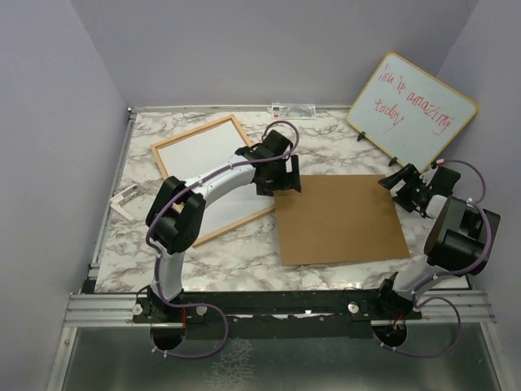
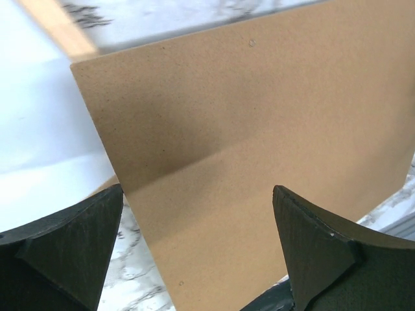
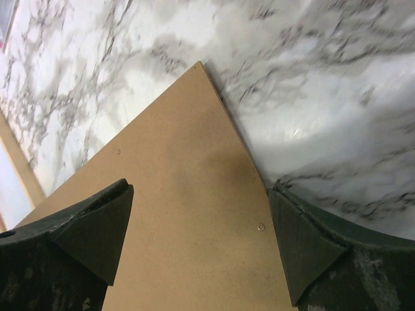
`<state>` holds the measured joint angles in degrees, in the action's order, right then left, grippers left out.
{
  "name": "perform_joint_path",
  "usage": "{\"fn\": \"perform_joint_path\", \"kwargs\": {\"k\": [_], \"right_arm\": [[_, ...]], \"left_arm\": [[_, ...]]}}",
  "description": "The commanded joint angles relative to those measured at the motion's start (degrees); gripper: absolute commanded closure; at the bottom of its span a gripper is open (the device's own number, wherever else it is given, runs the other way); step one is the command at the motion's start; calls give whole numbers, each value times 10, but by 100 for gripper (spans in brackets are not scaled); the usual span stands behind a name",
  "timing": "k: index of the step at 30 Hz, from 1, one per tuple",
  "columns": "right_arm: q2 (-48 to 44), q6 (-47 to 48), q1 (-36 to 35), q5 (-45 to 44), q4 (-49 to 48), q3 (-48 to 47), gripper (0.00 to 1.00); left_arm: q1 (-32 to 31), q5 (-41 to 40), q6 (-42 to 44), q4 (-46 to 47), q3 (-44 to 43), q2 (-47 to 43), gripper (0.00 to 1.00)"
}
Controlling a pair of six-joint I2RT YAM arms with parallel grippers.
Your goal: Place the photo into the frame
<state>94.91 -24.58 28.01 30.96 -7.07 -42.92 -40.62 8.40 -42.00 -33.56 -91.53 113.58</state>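
My left gripper is near the board's edge by the frame, and next it will draw back and tilt to grab that edge, which is raised because the board overlaps the frame's corner.
The frame (image 1: 241, 130), thin light wood round a plain white inside, lies tilted at the back left of the table. Its wood edge also shows in the left wrist view (image 2: 61, 29). The photo is not visible in any view. The plain brown backing board (image 1: 342, 220) lies flat in the middle. My left gripper (image 1: 281, 186) is open and empty over the board's far left corner (image 2: 259, 116), between the frame and the board. My right gripper (image 1: 407, 189) is open and empty over the board's far right corner (image 3: 188, 194).
A wood-edged whiteboard (image 1: 413, 110) with red writing leans on a stand at the back right. A small white and grey object (image 1: 126, 201) lies at the table's left edge. A small label (image 1: 293, 107) lies at the back edge. Grey walls enclose the table.
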Motion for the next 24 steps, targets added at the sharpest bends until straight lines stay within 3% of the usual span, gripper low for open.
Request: {"fn": "perform_joint_path", "kwargs": {"k": [1,7,18,24], "right_arm": [[-12,-52,-27,38,118,60,11],[-53,-55,-27,-6,167,60,11],[-41,-46,-27,-34,191,62,12],[-27,-37,-27,-28,188,67,12]], "left_arm": [[18,-10,9,37,39,-36,5],[46,-5,30,16,91,-68,2],[55,82,95,12,225,-145,1],[57,144,104,74,282,-133,4]]}}
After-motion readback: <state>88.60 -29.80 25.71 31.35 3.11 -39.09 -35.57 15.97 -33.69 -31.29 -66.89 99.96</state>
